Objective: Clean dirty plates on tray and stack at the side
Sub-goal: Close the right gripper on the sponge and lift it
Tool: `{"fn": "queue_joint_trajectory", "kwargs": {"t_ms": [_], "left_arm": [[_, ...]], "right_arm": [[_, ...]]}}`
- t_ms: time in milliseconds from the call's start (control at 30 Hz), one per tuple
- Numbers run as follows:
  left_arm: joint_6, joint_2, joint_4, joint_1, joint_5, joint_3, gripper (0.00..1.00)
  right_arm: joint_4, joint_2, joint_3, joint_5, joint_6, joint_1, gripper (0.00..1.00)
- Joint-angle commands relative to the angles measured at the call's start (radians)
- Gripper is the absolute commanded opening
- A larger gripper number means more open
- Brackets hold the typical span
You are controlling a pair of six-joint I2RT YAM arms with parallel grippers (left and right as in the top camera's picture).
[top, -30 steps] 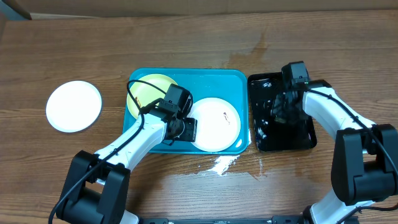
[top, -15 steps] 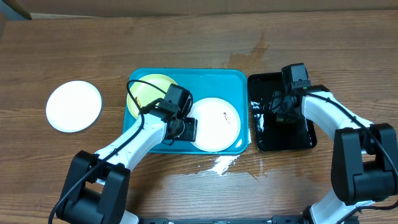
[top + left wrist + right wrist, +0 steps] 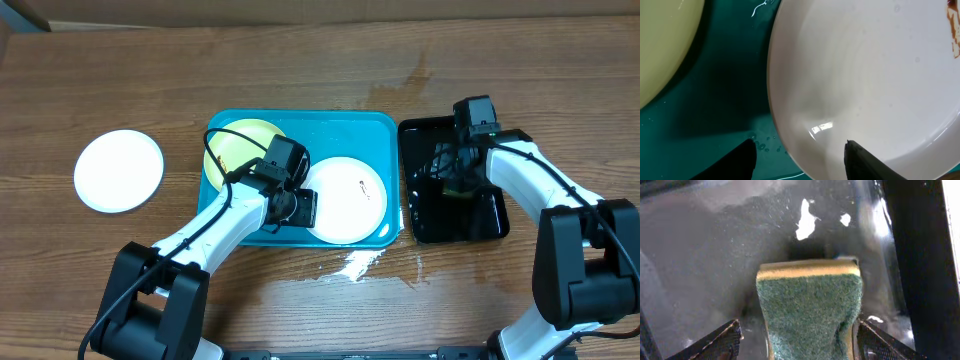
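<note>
The left gripper turns slightly toward the yellow-green plate next, then closes on the white plate's rim that slants between its fingers.
The turquoise tray holds a pale yellow-green plate and a white plate with a small dark smear. Another white plate lies on the table at the left. My left gripper is open at the white plate's left rim. In the left wrist view that gripper straddles the rim of the white plate, one finger over the tray, the other over the plate. My right gripper is open around a green-and-yellow sponge, with a gap at its left finger.
A glossy black tray, wet inside, lies right of the turquoise one; my right gripper and the sponge are in it. Spilled water shines on the wood in front of the tray. A cardboard edge runs along the back.
My right gripper's jaws have widened around the sponge, and the arm shifted slightly within the black tray. The left arm and the plates have not moved.
</note>
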Motion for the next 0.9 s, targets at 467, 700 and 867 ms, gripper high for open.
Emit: {"fn": "queue_joint_trajectory", "kwargs": {"t_ms": [467,700,867], "left_arm": [[-0.167,0.005,0.016,-0.001,-0.069,-0.013,0.53],[-0.269,0.005,0.106,-0.001,-0.07,-0.062,0.29],[-0.268,0.007,0.113,-0.001,-0.073,-0.064,0.25]], "right_arm": [[0.131,-0.013,-0.103,-0.048,-0.014,-0.002,0.69],[0.131,-0.013,-0.103,-0.048,-0.014,-0.002,0.7],[0.13,-0.013,-0.103,-0.049,-0.014,-0.002,1.0]]}}
